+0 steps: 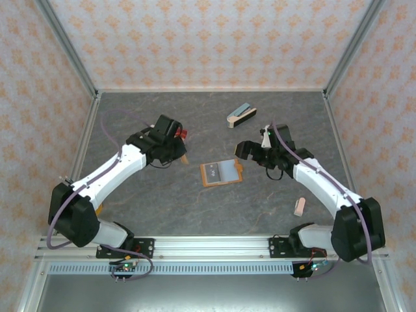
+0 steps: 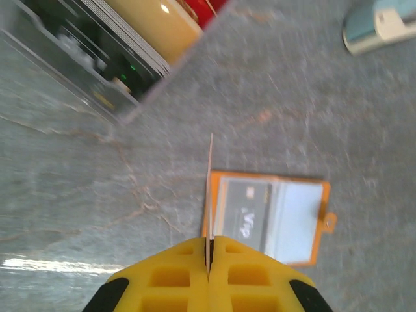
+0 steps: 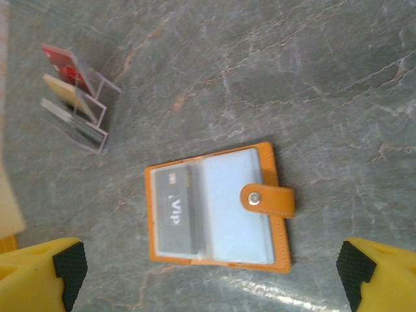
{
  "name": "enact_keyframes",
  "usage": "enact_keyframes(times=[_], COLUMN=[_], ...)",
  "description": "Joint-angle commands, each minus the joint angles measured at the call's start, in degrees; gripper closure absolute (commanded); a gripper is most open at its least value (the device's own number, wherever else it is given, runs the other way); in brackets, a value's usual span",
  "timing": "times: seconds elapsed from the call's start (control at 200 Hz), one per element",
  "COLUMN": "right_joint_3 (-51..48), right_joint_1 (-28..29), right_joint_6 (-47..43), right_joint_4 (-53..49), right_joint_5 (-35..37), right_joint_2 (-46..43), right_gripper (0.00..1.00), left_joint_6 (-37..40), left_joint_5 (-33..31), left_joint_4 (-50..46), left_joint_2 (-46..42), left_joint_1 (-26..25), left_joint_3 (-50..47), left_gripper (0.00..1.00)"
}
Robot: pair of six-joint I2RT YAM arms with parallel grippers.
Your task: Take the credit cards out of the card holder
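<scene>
My left gripper will move outward and turn, then go down onto the tan cards of the card stand and let go of the credit card, which is tan like them.
The card holder (image 1: 221, 173) lies open on the grey table between the two arms, orange with clear sleeves. In the right wrist view, the card holder (image 3: 214, 208) has a dark VIP credit card (image 3: 172, 208) in its left sleeve and its snap tab to the right. My right gripper (image 3: 211, 268) stands wide open above the holder's near edge, touching nothing; from above, the right gripper (image 1: 250, 151) is just right of the holder. My left gripper (image 2: 209, 242) is shut on a thin credit card (image 2: 210, 188) seen edge-on, left of the card holder (image 2: 270, 218). From above, the left gripper (image 1: 170, 146) is at the left.
A clear card stand (image 3: 75, 104) with red and tan cards sits left of the holder, and the same card stand (image 2: 123, 52) is close ahead of my left gripper. A grey-blue stapler-like thing (image 1: 241, 116) lies at the back. A small pale block (image 1: 299, 207) lies near the right arm.
</scene>
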Motion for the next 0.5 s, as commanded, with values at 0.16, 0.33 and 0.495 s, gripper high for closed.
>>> enact_keyframes(times=[0.16,0.33,0.495], right_joint_3=[-1.5,-3.3,-4.2], right_joint_1=[-0.1,-0.1,-0.2], right_joint_6=[-3.1,-2.9,-2.6], right_joint_4=[5.8,6.5,6.7], right_joint_5=[5.9,7.3,7.6], right_joint_2=[0.7,-0.8,-1.0], right_gripper=[0.00,0.00,0.00], left_joint_6=[-17.2,-21.9,-25.5], left_joint_5=[-19.2,-17.8,-15.3], left_joint_4=[-8.6,-9.1,-7.9], left_joint_2=[6.5,13.0,18.2], left_joint_1=[1.6,4.4,5.9], left_joint_3=[9.3,15.0,18.3], left_gripper=[1.00,1.00,1.00])
